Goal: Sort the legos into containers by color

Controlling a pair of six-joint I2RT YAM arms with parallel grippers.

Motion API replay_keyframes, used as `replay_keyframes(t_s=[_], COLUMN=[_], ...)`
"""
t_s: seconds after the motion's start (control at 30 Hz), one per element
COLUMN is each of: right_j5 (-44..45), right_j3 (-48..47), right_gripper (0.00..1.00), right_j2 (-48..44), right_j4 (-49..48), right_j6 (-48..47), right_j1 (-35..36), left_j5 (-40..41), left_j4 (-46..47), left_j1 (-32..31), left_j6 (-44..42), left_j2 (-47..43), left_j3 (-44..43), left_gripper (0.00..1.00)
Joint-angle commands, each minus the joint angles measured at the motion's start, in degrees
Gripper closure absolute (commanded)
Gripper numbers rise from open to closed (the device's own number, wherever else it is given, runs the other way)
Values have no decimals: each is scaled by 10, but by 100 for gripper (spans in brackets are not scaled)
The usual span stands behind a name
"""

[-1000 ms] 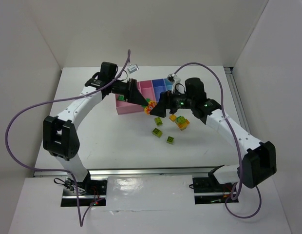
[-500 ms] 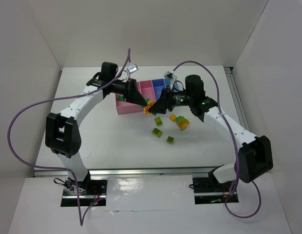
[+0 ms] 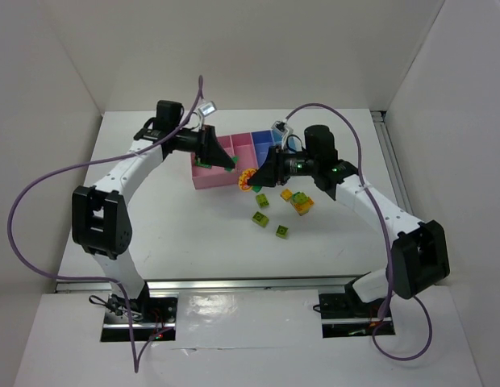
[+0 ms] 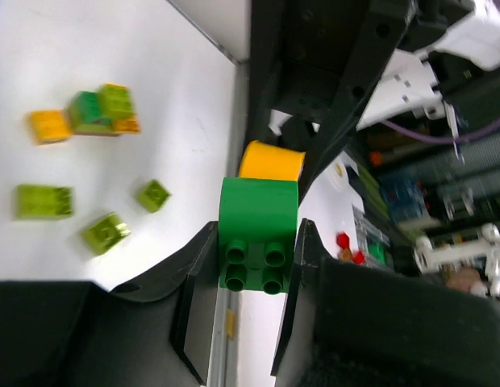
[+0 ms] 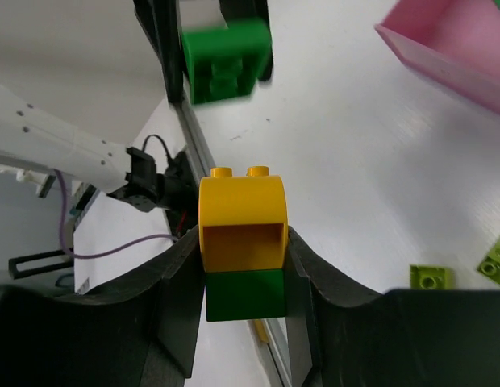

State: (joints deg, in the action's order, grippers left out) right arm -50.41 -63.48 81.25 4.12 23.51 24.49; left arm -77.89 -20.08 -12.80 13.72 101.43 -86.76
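Note:
The pink container holding green legos is down to the left in the top view, so my left gripper will go there next, tip down and lower in.
My left gripper [image 3: 229,164] is shut on a dark green lego [image 4: 258,234] and hangs over the front edge of the pink containers [image 3: 211,177]. Just to its right, my right gripper [image 3: 252,179] is shut on a stack of a yellow lego [image 5: 242,214] on a dark green lego [image 5: 244,294]. The two grippers face each other, a small gap apart. In the right wrist view the left gripper's green lego [image 5: 226,60] shows beyond the stack. Joined blue containers [image 3: 270,142] sit to the right of the pink ones.
Loose legos lie on the table right of the grippers: lime ones [image 3: 260,218] [image 3: 281,232], an orange one [image 3: 286,194] and a mixed stack [image 3: 302,203]. Purple cables arc over both arms. White walls close in the table.
The right gripper moved left to meet the left one and shut on the yellow and green stack. The left gripper then drew back up-left with its green lego.

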Motion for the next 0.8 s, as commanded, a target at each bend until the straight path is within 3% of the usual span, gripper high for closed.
replay_keyframes(t_s=[0.0,0.1,0.2,0.23,0.3,0.33,0.47,0.53,0.57,0.67,0.7,0.77], right_j5=[46,86,176,209,301,329,378,384,384,378,371,334], right_j3=[5,27,40,40,33,25,18,13,13,13,13,24], right_gripper=[100,100,100,100,100,100,100,100,100,100,100,98], right_j2=[0,-13,-27,-32,-37,-37,-48,-48,-48,-43,-43,-43], right_j4=[49,61,85,109,133,143,169,175,175,181,181,176], right_j6=[-21,-21,-16,-10,-10,-10,-5,-10,-10,-10,-15,-21], right_j1=[-12,-17,-23,-23,-23,-23,-23,-23,-29,-29,-29,-29], left_j5=[8,27,140,254,376,493,654,691,701,684,674,648], left_j4=[12,7,-43,-74,-136,-192,-252,-258,-266,-272,-277,-277], left_j1=[51,70,78,78,57,51,25,13,13,13,13,8], left_j6=[3,17,36,36,53,66,86,91,91,73,60,42], left_j2=[19,34,65,80,137,156,233,250,265,272,258,236], left_j3=[-11,-18,-45,-84,-131,-181,-274,-296,-313,-324,-319,-298], left_gripper=[100,100,100,100,100,100,100,100,93,53,31,19])
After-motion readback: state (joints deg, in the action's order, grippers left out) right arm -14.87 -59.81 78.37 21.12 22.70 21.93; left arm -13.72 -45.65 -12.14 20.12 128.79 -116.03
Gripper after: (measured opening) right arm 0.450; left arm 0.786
